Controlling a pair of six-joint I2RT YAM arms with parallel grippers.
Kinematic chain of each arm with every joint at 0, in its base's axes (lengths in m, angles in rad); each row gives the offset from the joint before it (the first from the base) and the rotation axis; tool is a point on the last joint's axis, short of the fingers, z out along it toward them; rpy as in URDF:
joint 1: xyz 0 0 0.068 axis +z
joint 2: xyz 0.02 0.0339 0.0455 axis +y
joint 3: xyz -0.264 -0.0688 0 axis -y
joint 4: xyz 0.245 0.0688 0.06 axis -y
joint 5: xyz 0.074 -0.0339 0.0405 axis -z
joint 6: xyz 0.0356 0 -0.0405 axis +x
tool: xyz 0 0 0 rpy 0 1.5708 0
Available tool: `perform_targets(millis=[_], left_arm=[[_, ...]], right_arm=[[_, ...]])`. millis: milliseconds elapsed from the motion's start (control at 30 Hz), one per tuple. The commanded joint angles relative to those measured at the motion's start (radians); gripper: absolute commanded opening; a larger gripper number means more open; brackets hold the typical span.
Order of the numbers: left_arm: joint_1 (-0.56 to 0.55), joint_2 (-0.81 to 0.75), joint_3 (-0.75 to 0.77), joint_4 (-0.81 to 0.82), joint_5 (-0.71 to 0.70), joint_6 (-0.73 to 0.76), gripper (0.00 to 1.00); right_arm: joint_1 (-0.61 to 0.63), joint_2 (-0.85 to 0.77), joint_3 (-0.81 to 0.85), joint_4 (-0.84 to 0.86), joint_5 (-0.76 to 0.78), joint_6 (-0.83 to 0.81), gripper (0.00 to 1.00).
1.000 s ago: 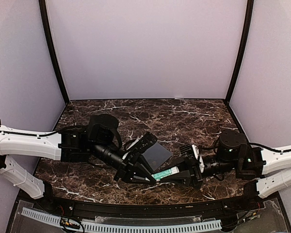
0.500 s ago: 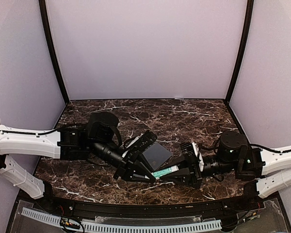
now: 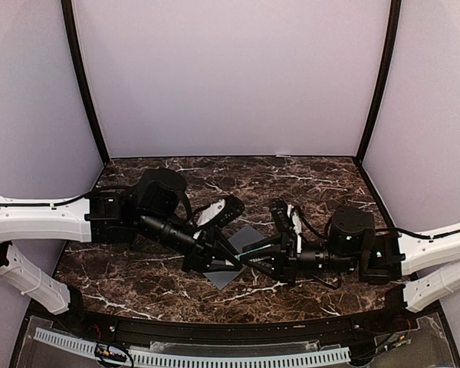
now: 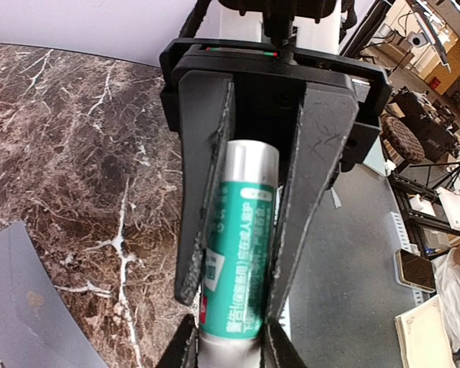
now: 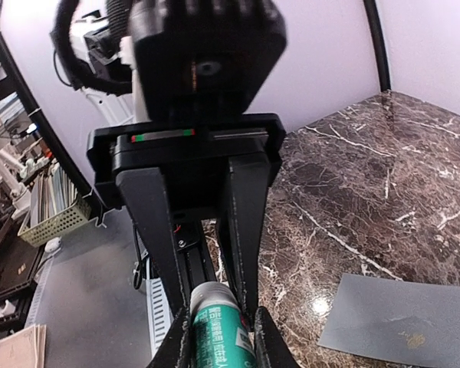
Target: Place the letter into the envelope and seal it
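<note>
The glue stick [image 3: 250,250] will go down and to the left in the top view with my left gripper, which will release it over bare marble, clear of the envelope.
A white-and-green glue stick [image 3: 250,250] hangs level above the table, held at both ends. My left gripper [image 3: 234,255] is shut on its silver-white end [image 4: 230,349]. My right gripper [image 3: 265,248] faces it and is shut on the green body [image 5: 218,333]. The right fingers [image 4: 203,176] flank the stick in the left wrist view. The left fingers [image 5: 245,215] show in the right wrist view. The grey-blue envelope [image 3: 231,267] lies flat on the marble under both grippers; it also shows in the left wrist view [image 4: 23,307] and in the right wrist view [image 5: 406,318]. The letter is out of view.
The dark marble table [image 3: 307,184] is walled by pale panels at the back and sides. A black rail [image 3: 215,326] runs along the near edge.
Both grippers have risen slightly with the glue stick between them. The right arm has moved left and farther in. The left gripper has closed on the stick's end.
</note>
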Motion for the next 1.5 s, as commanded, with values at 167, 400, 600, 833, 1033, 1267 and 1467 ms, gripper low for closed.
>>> perform_targets(millis=[167,400,600,833,1033,1267,1467], left_arm=[[-0.02,-0.004,0.097,0.305,-0.196,-0.042,0.15],[-0.02,-0.036,0.037,0.289,-0.24,-0.03,0.09],[-0.02,-0.078,-0.074,0.287,-0.342,-0.055,0.08],[-0.011,-0.113,-0.149,0.262,-0.477,-0.106,0.08],[-0.005,-0.112,-0.18,0.142,-0.737,-0.222,0.08],[0.06,-0.085,-0.207,-0.04,-0.933,-0.397,0.09],[0.185,-0.033,-0.274,-0.102,-0.968,-0.498,0.1]], right_arm=[[-0.023,0.09,0.065,0.086,0.246,0.181,0.0],[-0.076,0.06,0.067,0.078,0.218,0.204,0.37],[-0.133,-0.04,0.108,-0.017,0.243,0.151,0.71],[-0.155,-0.151,0.096,-0.104,0.336,0.118,0.84],[-0.158,-0.212,0.042,-0.163,0.475,0.11,0.87],[-0.159,-0.196,-0.004,-0.176,0.516,0.114,0.87],[-0.158,-0.147,-0.017,-0.162,0.513,0.116,0.87]])
